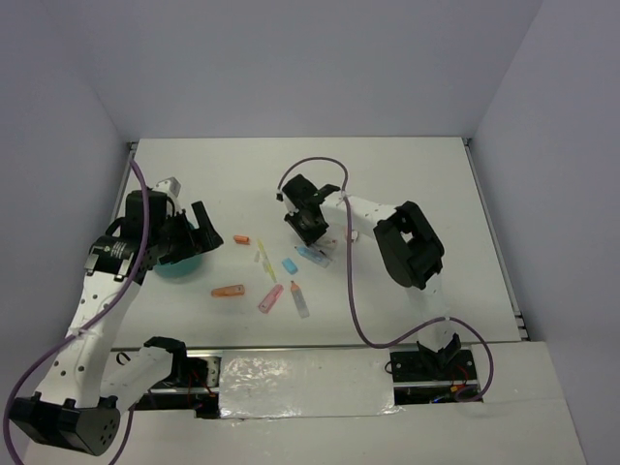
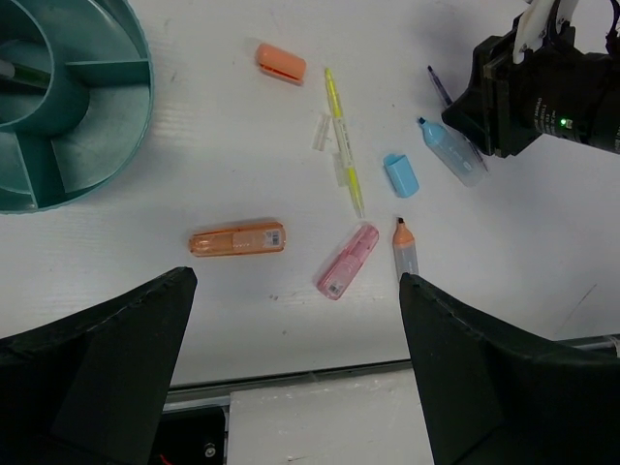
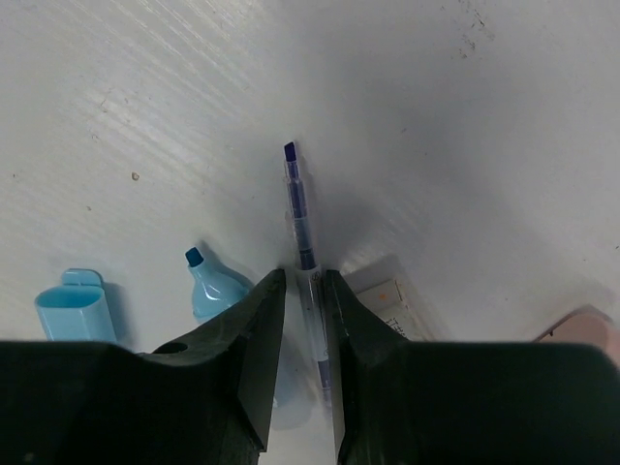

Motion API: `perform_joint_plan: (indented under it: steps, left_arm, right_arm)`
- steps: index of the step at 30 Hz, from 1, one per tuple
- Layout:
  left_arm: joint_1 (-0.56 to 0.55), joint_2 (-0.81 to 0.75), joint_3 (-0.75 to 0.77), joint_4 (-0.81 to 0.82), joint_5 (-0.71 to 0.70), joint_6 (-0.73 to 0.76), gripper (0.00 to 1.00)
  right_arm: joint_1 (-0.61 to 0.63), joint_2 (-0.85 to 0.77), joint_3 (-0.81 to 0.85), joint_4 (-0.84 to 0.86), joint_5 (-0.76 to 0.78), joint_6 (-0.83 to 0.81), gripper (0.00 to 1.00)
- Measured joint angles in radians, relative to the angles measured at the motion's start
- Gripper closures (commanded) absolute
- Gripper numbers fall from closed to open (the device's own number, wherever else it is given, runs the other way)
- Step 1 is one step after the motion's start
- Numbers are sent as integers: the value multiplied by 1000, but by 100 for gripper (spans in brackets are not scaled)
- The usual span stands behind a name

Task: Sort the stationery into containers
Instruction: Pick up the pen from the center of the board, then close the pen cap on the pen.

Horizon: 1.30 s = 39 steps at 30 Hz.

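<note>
The clear cap (image 1: 258, 257) beside the yellow pen lies below my left gripper, to its right in the top view, so next I will move my left gripper across and down onto the cap.
My right gripper (image 3: 304, 281) is down on the table with its jaws closed around a thin clear pen (image 3: 299, 218) with a purple tip; it also shows in the top view (image 1: 308, 229). A light-blue marker (image 3: 213, 288) lies just to its left and a pale eraser block (image 3: 391, 302) to its right. My left gripper (image 2: 295, 291) is wide open and empty, above the teal divided bowl (image 2: 107, 136), which holds a pen (image 2: 19, 73). On the table lie an orange marker (image 2: 237, 238), a pink marker (image 2: 348, 260), an orange-tipped marker (image 2: 404, 247) and a yellow pen (image 2: 343, 145).
An orange cap (image 2: 281, 62) and a light-blue cap (image 2: 400, 174) lie loose among the items. The bowl (image 1: 179, 268) sits at the left, under my left wrist. A small pink item (image 1: 351, 235) lies right of my right gripper. The table's front edge (image 1: 310, 347) is close in front of the markers.
</note>
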Motion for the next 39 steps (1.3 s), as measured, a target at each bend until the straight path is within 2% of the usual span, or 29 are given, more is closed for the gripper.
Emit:
perform_joint_plan:
  steps: [3,5,10,15,18,20,21,25,28,33,36,39]
  left_arm:
    - [0,0,-13,6,16,0,1]
    - [-1,1,-17,10,24,0,1]
    - [-28,34,-26,37,35,-8,1]
    - [-202,165,-26,86,-12,-34,6]
    - [-278,269,-26,120,-43,-37,18]
    - [-302,339,-26,150,-71,-35,29]
    - [-308,370,-26,164,-83,-32,35]
    - [-316,475,-26,222,-119,-6,36]
    - [-316,544,-24,258,-142,6,40]
    - [-317,669,-8,304,-171,45,48]
    - [-317,727,-6,324,-177,55,48]
    - [-317,756,0,331,-181,69,48]
  right_arm:
    - [3,0,0,2,4,0,81]
    - [5,0,0,3,8,-2,99]
    - [7,-12,8,-13,21,5,100]
    - [6,-68,170,-121,74,25,100]
    - [6,-170,296,-177,121,54,100]
    - [6,-286,306,-179,138,74,100]
    - [6,-360,285,-180,138,85,100]
    - [-1,-661,101,-154,114,132,100]
    - [-3,-803,-27,-155,100,163,100]
    - [-5,-890,-243,-137,77,177,100]
    - [-7,-916,-335,-148,64,177,100]
    - [-9,-941,-355,-153,59,176,100]
